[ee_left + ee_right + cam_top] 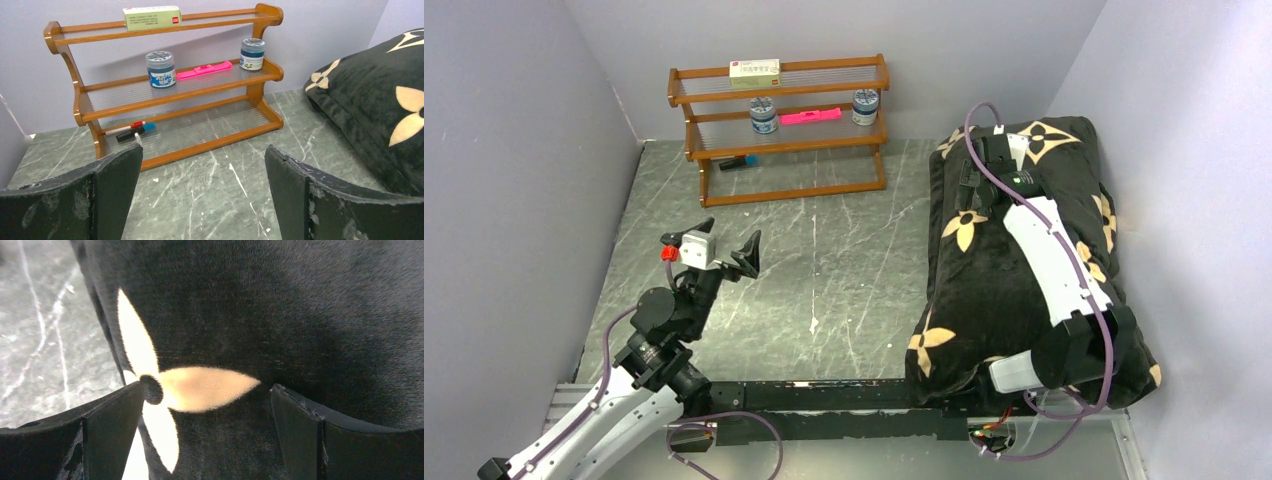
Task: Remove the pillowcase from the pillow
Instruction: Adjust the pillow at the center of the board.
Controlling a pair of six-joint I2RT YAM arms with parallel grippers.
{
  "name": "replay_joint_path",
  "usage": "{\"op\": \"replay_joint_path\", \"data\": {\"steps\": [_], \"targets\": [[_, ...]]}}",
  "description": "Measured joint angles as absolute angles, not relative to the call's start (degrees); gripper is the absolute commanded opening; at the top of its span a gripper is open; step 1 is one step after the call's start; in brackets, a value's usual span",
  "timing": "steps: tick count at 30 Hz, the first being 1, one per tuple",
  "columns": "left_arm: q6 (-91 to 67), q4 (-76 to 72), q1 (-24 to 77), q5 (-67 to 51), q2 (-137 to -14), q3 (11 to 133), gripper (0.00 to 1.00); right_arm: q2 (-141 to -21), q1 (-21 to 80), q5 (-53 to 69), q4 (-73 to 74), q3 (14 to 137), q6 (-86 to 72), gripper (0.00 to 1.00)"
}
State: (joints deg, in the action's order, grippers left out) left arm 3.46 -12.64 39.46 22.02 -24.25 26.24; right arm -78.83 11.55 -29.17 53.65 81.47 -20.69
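Note:
The pillowcase's edge by the tan flower is below and left of my gripper in the top view, so my right gripper will move down and across onto it next.
The pillowcase point(1024, 290) is black plush with tan flower motifs and lies along the right side of the table, plump and full. It covers the pillow, and no white fabric shows for certain. My right arm stretches over it. My right gripper point(972, 195) is open just above the case's far left part, and its jaws straddle a tan flower point(200, 387) near the fabric's left edge without gripping. My left gripper point(726, 243) is open and empty above the bare table point(210, 195) at the left, and the pillowcase point(370, 100) is off to its right.
A wooden three-tier rack point(779, 125) stands at the back. It holds a box point(754, 68), two jars point(763, 115), a pink item point(809, 116) and markers. Pale grey walls close in the left, back and right sides. The pillowcase presses against the right wall.

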Motion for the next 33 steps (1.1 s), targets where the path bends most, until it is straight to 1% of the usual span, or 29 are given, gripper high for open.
{"op": "replay_joint_path", "data": {"steps": [3, 7, 12, 16, 19, 27, 33], "targets": [[3.62, -12.64, 39.48, 22.35, -23.75, 26.24, 0.97, -80.77, 11.55, -29.89, 55.53, 81.76, -21.04, 1.0], [3.66, -12.6, 39.48, 22.35, -23.73, 26.24, 0.97, -80.01, 11.55, -27.97, 55.7, 81.84, -19.84, 1.0], [3.66, -12.62, 39.48, 22.35, -23.83, 26.24, 0.97, -82.37, 13.87, -27.79, 56.18, 86.24, -17.8, 1.0], [3.73, -12.62, 39.57, 22.37, -23.88, 26.24, 0.97, -88.99, 20.53, -32.58, 56.6, 91.42, -16.62, 1.0], [3.81, -12.64, 39.57, 22.37, -23.88, 26.22, 0.97, -94.52, 23.86, -35.22, 56.8, 92.23, -16.03, 1.0], [3.86, -12.69, 39.57, 22.37, -24.56, 26.09, 0.97, -108.51, 25.3, -43.29, 59.94, 94.74, -16.14, 1.0], [3.86, -12.73, 39.57, 22.37, -24.62, 25.58, 0.97, -118.69, 26.13, -55.09, 63.81, 96.05, -18.26, 1.0]]}}
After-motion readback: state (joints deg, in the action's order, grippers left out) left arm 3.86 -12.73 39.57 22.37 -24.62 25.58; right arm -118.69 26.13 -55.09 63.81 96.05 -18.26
